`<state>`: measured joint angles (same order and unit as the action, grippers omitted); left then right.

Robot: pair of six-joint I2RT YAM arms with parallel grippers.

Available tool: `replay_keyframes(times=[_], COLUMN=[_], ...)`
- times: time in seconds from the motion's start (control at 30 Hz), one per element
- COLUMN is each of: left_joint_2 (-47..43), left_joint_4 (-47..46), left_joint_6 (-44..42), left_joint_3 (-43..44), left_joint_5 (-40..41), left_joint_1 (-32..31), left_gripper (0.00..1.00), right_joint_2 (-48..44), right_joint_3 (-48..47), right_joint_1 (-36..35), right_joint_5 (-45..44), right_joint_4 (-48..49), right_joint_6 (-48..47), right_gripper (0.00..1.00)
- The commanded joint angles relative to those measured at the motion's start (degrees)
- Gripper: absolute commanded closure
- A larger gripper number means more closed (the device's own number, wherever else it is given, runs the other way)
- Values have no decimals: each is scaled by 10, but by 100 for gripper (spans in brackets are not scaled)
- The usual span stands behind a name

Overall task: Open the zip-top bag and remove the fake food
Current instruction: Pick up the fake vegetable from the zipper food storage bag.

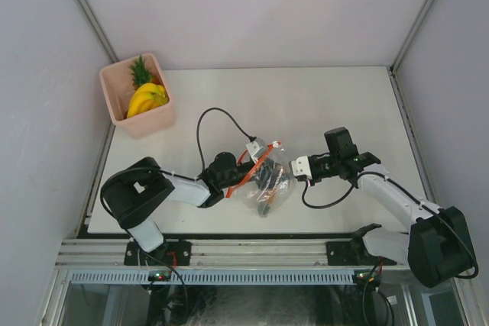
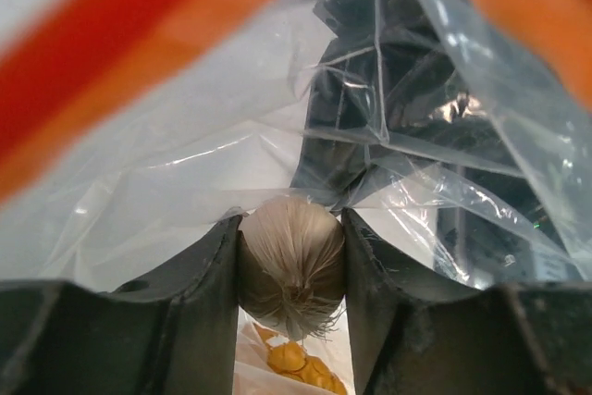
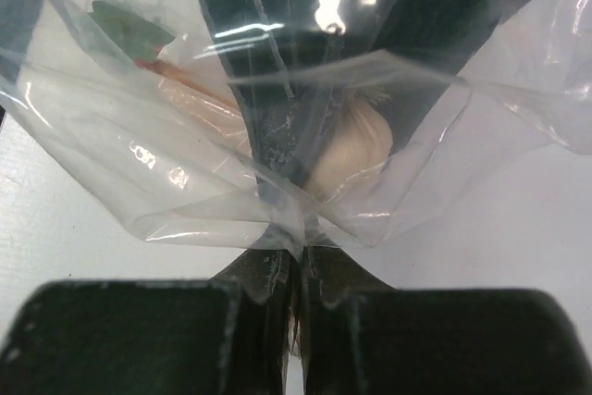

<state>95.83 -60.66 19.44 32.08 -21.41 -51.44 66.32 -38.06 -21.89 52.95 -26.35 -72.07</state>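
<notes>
Bananas already sit in the pink bin. I should next draw my left gripper out of the bag (image 1: pixel 269 195) and release the bulb over that bin, outward of it.
The clear zip-top bag (image 1: pixel 269 195) lies between my arms at the table's near middle, its red-orange zip strip (image 1: pixel 256 164) open towards the left arm. My left gripper (image 1: pixel 265 179) reaches inside the bag (image 2: pixel 185 182) and is shut on a beige garlic-like toy bulb (image 2: pixel 291 252). An orange bit (image 2: pixel 301 365) lies below it. My right gripper (image 1: pixel 293 172) is shut on the bag's far plastic edge (image 3: pixel 298 238). The bulb (image 3: pixel 356 150) and a green bit (image 3: pixel 125 25) show through the plastic. A yellow banana bunch (image 1: pixel 147 99) and a pineapple (image 1: pixel 140 72) lie in the pink bin.
The pink square bin (image 1: pixel 153 121) stands at the table's far left corner. A black cable (image 1: pixel 206 124) loops above the left arm. Grey walls enclose the table on three sides.
</notes>
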Motion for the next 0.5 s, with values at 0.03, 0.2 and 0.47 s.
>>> replay_keyframes(times=[0.03, 0.2, 0.47], left_joint_2=[10, 10, -34], left_joint_4=[-85, -130, -99], left_joint_6=[58, 95, 74], left_joint_3=[18, -9, -57], left_joint_5=[-27, -41, -43], left_joint_1=[22, 49, 81], left_gripper=[71, 80, 83], right_joint_2=[-6, -8, -19], right_joint_3=[-1, -1, -1], right_joint_1=[-6, -3, 36], right_joint_5=[8, -5, -8], right_joint_4=[19, 17, 22], right_joint_6=[-7, -11, -2], right_gripper=[100, 100, 100])
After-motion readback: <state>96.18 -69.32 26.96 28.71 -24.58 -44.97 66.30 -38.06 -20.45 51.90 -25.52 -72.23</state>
